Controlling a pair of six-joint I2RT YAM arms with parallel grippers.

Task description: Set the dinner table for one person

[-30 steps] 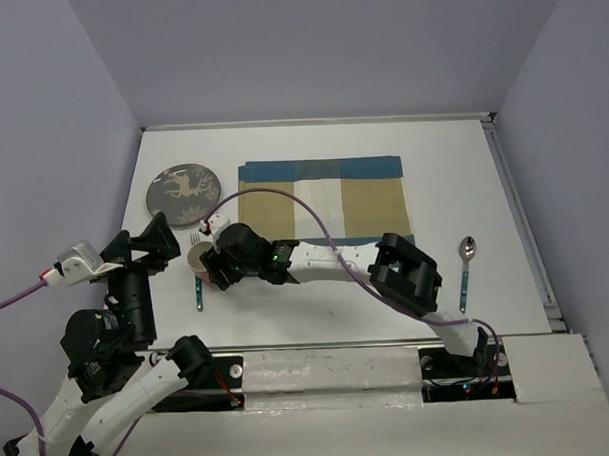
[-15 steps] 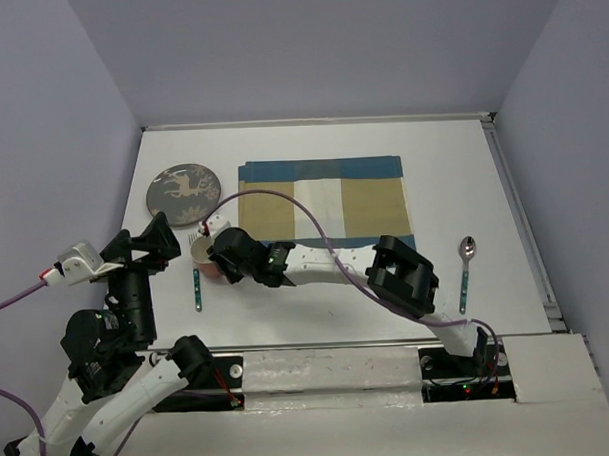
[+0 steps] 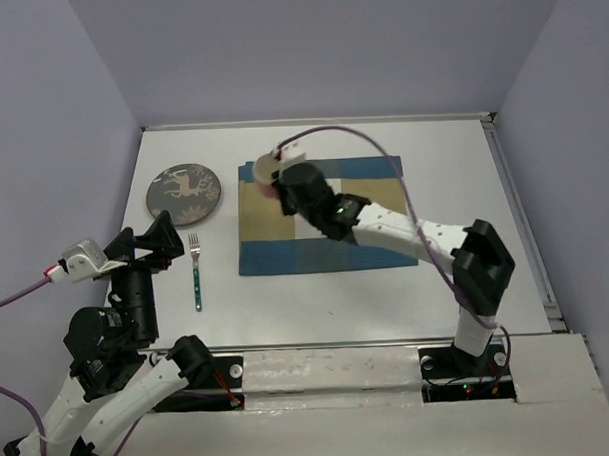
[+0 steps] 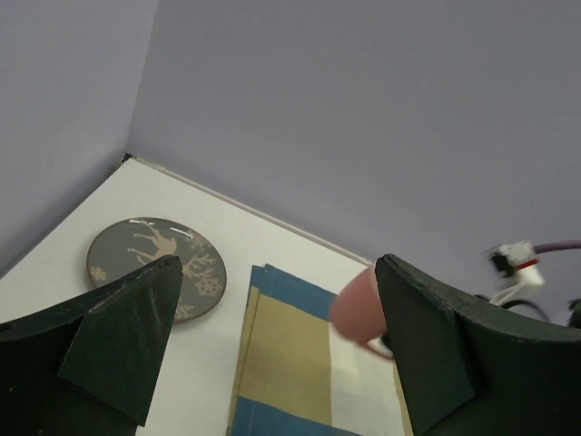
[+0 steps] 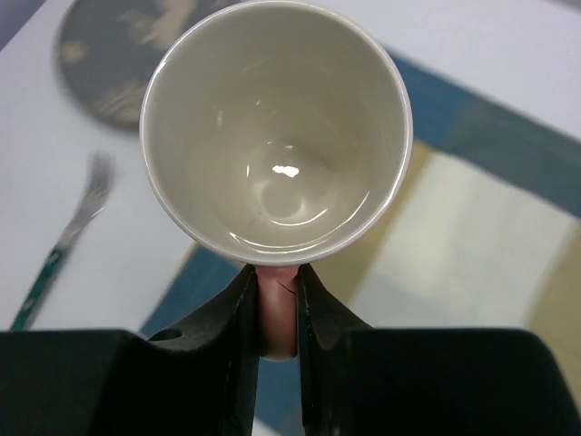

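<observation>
The mat's far corner away from the plate is empty, so my right gripper will first swing to the right in the top view to lower the cup onto that corner.
A pink cup (image 3: 267, 169) with a white inside (image 5: 277, 127) hangs over the far left corner of the checked mat (image 3: 329, 222). My right gripper (image 3: 282, 185) is shut on its pink handle (image 5: 277, 313), gripper (image 5: 275, 283) just under the rim. The left wrist view shows the cup (image 4: 358, 305) blurred, above the mat (image 4: 286, 363). My left gripper (image 3: 147, 247) stands open and holds nothing, near the left edge of the dinner table (image 3: 448, 173); its fingers (image 4: 123, 331) frame the view. A dark plate (image 3: 183, 192) with a deer print and a fork (image 3: 196, 274) lie left of the mat.
The right arm stretches from its base across the mat's right half, elbow (image 3: 481, 267) raised near the front right. Grey walls close the table on three sides. The plate (image 4: 154, 265) sits near the far left corner.
The right gripper closed on the cup beside the fork, lifted it and carried it right and away, over the mat's far left corner. The fork now lies uncovered. The left arm stayed put.
</observation>
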